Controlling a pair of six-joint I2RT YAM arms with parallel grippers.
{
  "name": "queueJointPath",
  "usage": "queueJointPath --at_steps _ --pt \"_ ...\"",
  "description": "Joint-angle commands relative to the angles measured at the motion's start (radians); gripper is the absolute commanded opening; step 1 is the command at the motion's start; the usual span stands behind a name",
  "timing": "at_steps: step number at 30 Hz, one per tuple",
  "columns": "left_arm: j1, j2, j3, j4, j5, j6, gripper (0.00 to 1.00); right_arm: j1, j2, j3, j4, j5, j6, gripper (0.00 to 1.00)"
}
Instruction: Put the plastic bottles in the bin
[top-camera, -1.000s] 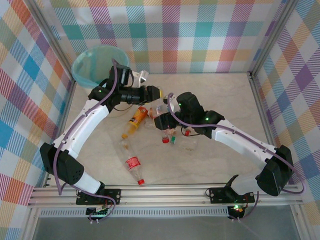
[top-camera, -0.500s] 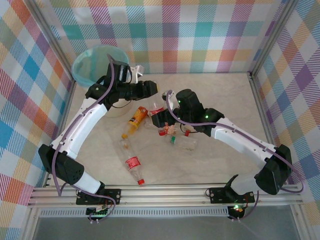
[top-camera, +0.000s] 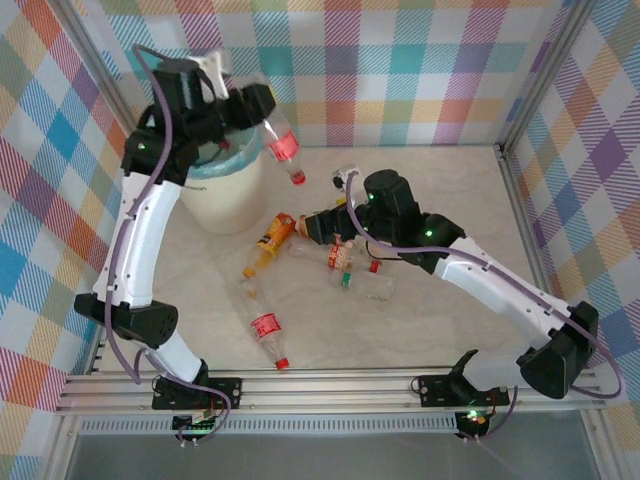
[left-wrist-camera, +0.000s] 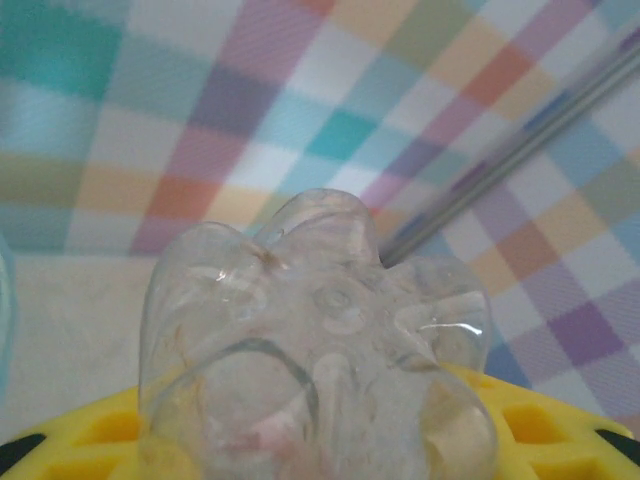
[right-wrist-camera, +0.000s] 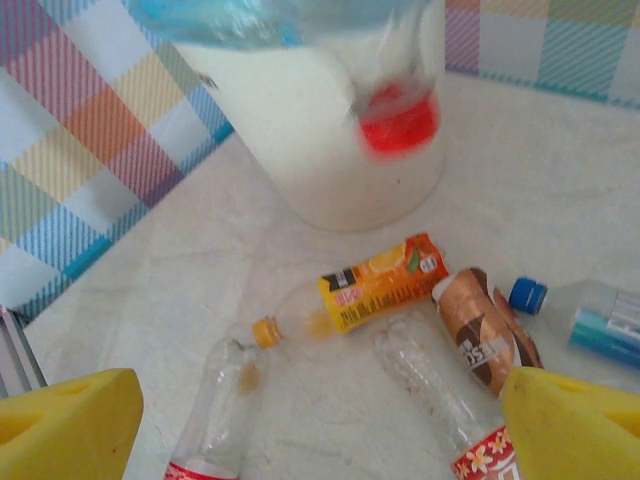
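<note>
The left gripper will next swing across the liner's rim to over the bin's opening (top-camera: 217, 149) and release the bottle there, because the bottle's end with the cap is hanging outside the bin.
My left gripper (top-camera: 252, 106) is raised high and shut on a clear plastic bottle with a red label (top-camera: 281, 144). The bottle hangs cap down beside the bin (top-camera: 228, 198), a cream-white wastebasket with a blue-green liner (top-camera: 205, 168). In the left wrist view the bottle's clear base (left-wrist-camera: 320, 330) sits between the yellow fingers (left-wrist-camera: 545, 425). My right gripper (top-camera: 318, 226) hangs open over the loose bottles. Below it lie an orange-label bottle (right-wrist-camera: 375, 285), a brown-label bottle (right-wrist-camera: 485, 335), a blue-capped bottle (right-wrist-camera: 590, 315) and two clear bottles (right-wrist-camera: 440, 395) (right-wrist-camera: 215, 420).
Another red-label bottle (top-camera: 265, 325) lies near the front of the table, and more bottles (top-camera: 375, 290) lie by the right forearm. Checked cloth walls and metal frame posts (top-camera: 515, 190) enclose the marble tabletop (top-camera: 450, 190). The bin (right-wrist-camera: 330, 130) stands just beyond the bottle pile.
The left arm has swung up and left, carrying the red-label bottle higher, to beside the bin. The bin's white side now shows. The right gripper shifted slightly.
</note>
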Motion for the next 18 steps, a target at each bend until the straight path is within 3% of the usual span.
queueJointPath --at_steps 1,5,13,18 --pt "0.06 0.049 0.149 -0.059 -0.073 0.05 0.16 0.007 -0.014 0.04 0.011 0.007 -0.022 0.92" --pt "0.135 0.075 0.213 -0.037 -0.207 0.095 0.19 0.007 0.001 0.061 -0.002 -0.024 -0.034 0.88" --pt "0.311 0.097 0.177 -0.016 -0.235 0.058 0.19 0.007 0.026 0.061 -0.041 -0.076 -0.007 0.86" --pt "0.329 0.085 0.014 0.066 -0.22 0.087 0.18 0.008 0.035 0.055 -0.029 -0.129 0.032 0.85"
